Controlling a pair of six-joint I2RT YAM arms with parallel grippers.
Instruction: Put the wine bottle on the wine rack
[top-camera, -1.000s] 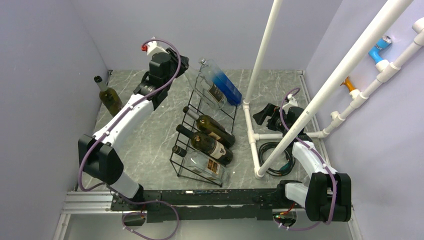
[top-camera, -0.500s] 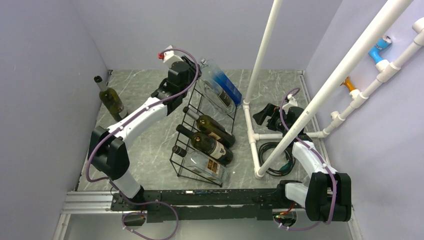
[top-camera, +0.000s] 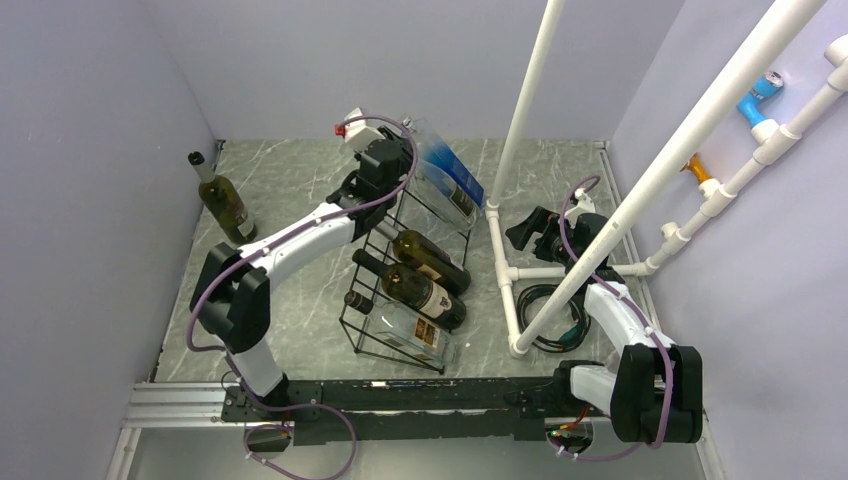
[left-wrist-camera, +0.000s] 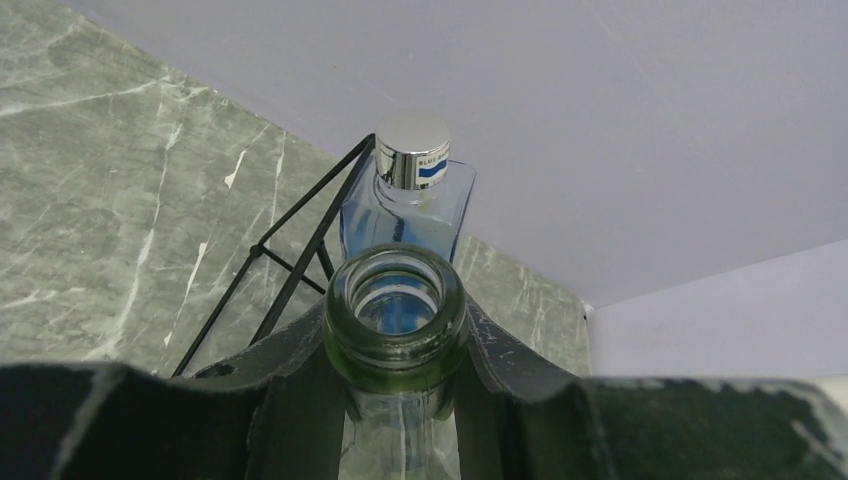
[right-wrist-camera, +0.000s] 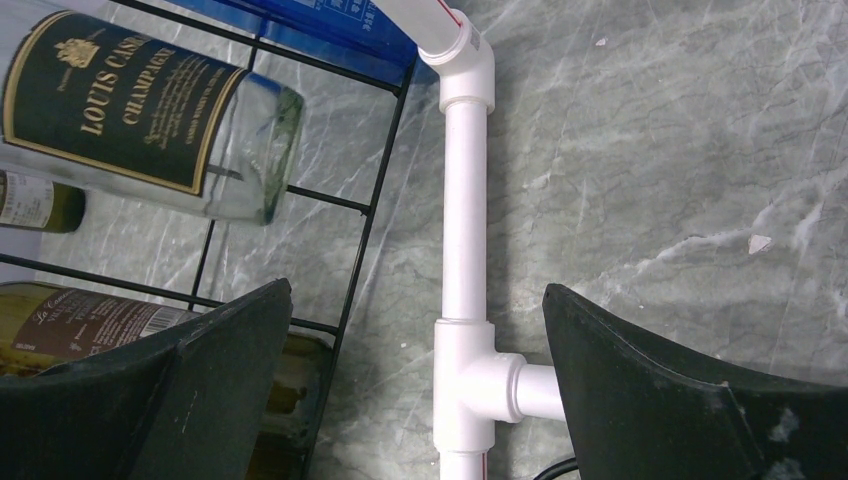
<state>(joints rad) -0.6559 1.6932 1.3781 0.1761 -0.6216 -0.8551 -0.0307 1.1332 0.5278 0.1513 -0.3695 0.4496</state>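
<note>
Next, my left gripper moves down toward the slot (top-camera: 443, 204) beside the blue bottle and releases the neck, since the clear bottle's base stops short of the rack's edge wire.
My left gripper (top-camera: 385, 168) is shut on the neck of a clear wine bottle (top-camera: 437, 192) with a dark label. The bottle is held slanted over the far end of the black wire wine rack (top-camera: 372, 262). In the left wrist view the fingers (left-wrist-camera: 270, 390) clamp the neck below the green-rimmed mouth (left-wrist-camera: 397, 318). The bottle's base and label show in the right wrist view (right-wrist-camera: 130, 110), held above the rack wires (right-wrist-camera: 370, 230). My right gripper (top-camera: 527, 231) is open and empty, hovering over a white pipe (right-wrist-camera: 465, 200).
A blue bottle (top-camera: 455, 168) lies at the rack's far end, beside the held bottle. Three more bottles (top-camera: 425, 292) fill the nearer slots. A green bottle (top-camera: 222, 200) stands upright at the far left. A white pipe frame (top-camera: 505, 270) and black cable (top-camera: 545, 300) lie right of the rack.
My left gripper has moved right and nearer, toward the rack, with the bottle neck in it; the bottle has moved farther over the rack. The right arm has not moved.
</note>
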